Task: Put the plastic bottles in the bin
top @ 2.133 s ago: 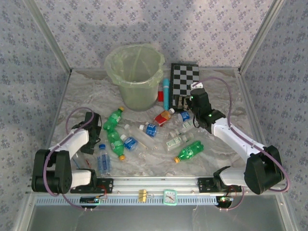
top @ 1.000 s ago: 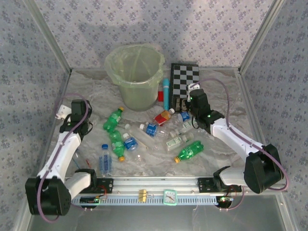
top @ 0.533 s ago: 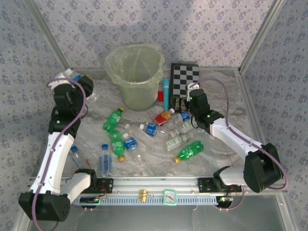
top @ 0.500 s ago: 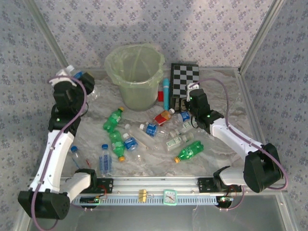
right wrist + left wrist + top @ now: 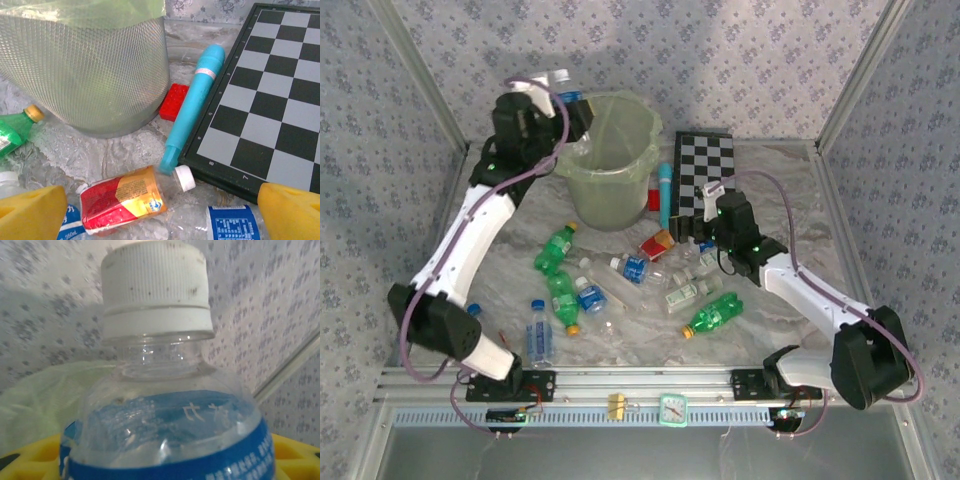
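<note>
My left gripper needs to move past the bin's rim next and over the bin's opening to let go of the clear bottle, because the bottle still hangs beside the bin's opening.
My left gripper is raised beside the left rim of the bin, shut on a clear bottle with a blue label and a white cap. The pale-green liner shows behind that bottle. My right gripper stands open low over the table, its yellow fingers on either side of a red-labelled bottle lying on its side. A blue-labelled clear bottle lies next to it. Several more plastic bottles lie in the middle of the table, among them green ones.
A teal tube and a small red block lie between the bin and the checkerboard. The board sits at the back right, just behind my right gripper. Patterned walls close in the table.
My left arm has swung up from the left side of the table to the bin's left rim, carrying the blue-labelled bottle. The right gripper has barely shifted.
</note>
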Robot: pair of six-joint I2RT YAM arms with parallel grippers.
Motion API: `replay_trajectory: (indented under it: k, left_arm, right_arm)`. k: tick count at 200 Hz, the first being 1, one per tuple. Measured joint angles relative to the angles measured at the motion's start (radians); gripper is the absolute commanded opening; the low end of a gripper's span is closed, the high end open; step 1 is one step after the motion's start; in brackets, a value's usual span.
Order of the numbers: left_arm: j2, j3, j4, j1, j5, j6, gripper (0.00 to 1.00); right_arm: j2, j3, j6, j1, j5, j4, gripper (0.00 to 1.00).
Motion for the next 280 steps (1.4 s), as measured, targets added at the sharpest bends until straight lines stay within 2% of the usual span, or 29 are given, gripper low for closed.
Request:
replay_trajectory:
  k: [58,67,87,97,120,155,185,198,242,280]
  left_arm:
    - [0.243,0.212,-0.216,-0.012,-0.014,0.063,0.4]
    - [0.269,0.234,-0.245,-0.014,-0.019,0.072,0.47]
    - [0.315,0.283,-0.305,-0.024,-0.029,0.089,0.76]
    - [0.328,0.294,-0.325,-0.03,-0.036,0.093,0.86]
    - [0.33,0.304,-0.356,-0.045,-0.052,0.11,0.93]
    - [0.319,0.306,-0.351,-0.071,-0.094,0.123,0.95]
    - [0.208,0.188,-0.297,-0.085,-0.124,0.127,0.96]
    - [0.135,0.119,-0.273,-0.089,-0.141,0.126,1.0]
    - [-0.196,-0.196,-0.212,-0.089,-0.235,0.124,1.0]
    - [-0.449,-0.455,-0.264,-0.089,-0.346,0.082,1.0]
  right_arm:
    - [-0.053,-0.012,-0.008,0.0,-0.002,-0.001,1.0]
    - [-0.061,-0.013,-0.009,0.0,-0.001,-0.002,1.0]
    - [-0.072,-0.015,-0.011,0.0,0.0,-0.006,1.0]
    - [-0.075,-0.015,-0.011,0.0,0.002,-0.01,1.0]
    - [-0.079,-0.019,-0.011,0.0,0.003,-0.013,1.0]
    - [-0.079,-0.019,-0.011,0.0,0.003,-0.015,1.0]
    - [-0.079,-0.02,-0.011,0.0,0.003,-0.014,1.0]
    - [-0.079,-0.024,-0.01,0.0,0.003,-0.01,1.0]
    - [-0.078,-0.049,0.018,0.0,0.026,0.023,1.0]
    - [-0.057,-0.064,0.05,-0.001,0.05,0.071,1.0]
